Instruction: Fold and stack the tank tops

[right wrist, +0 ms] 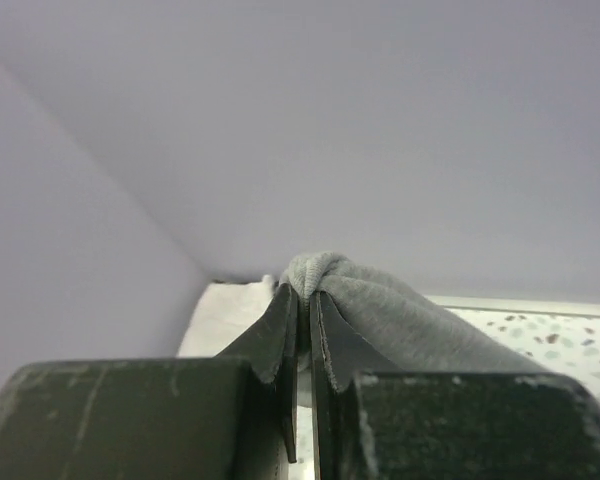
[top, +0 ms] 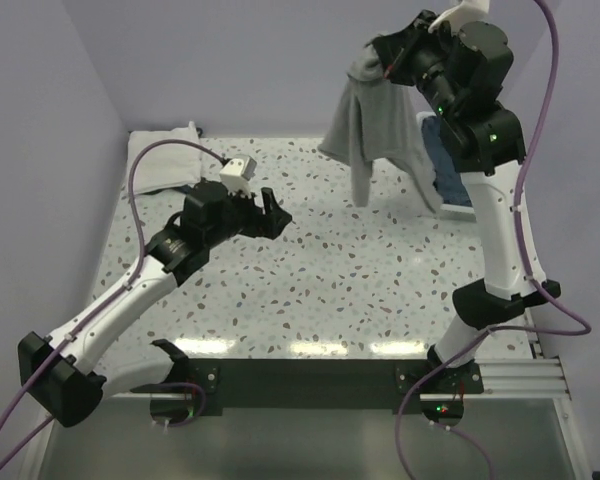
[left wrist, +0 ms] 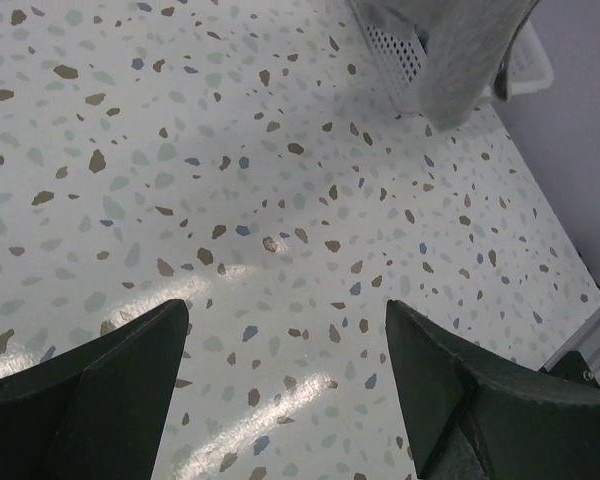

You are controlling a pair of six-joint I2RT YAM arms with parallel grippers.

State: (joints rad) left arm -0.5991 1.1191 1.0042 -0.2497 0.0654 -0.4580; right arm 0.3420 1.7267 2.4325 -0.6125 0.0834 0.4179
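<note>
Next, my right gripper needs to tip its fingers down and lower the loosely hanging grey tank top to the empty table [top: 378, 216] beside the basket.
My right gripper [top: 388, 62] is raised high at the back right and is shut on a bunched edge of the grey tank top [top: 365, 120]. The top hangs down loose, its lower end just above the table. In the right wrist view the jaws [right wrist: 305, 295] pinch a grey fold [right wrist: 380, 305]. My left gripper [top: 270, 215] is open and empty, low over the speckled table left of centre. Its fingers [left wrist: 100, 390] stand wide apart over bare tabletop. The grey top's hanging end shows in the left wrist view [left wrist: 470, 50]. A white folded cloth [top: 165, 160] lies at the back left corner, with dark trim visible at its edges.
A white slatted basket [top: 432, 195] stands at the back right behind the hanging top, with blue cloth [top: 448, 165] in it. Its perforated wall shows in the left wrist view [left wrist: 395, 50]. Lilac walls close the table at back and sides.
</note>
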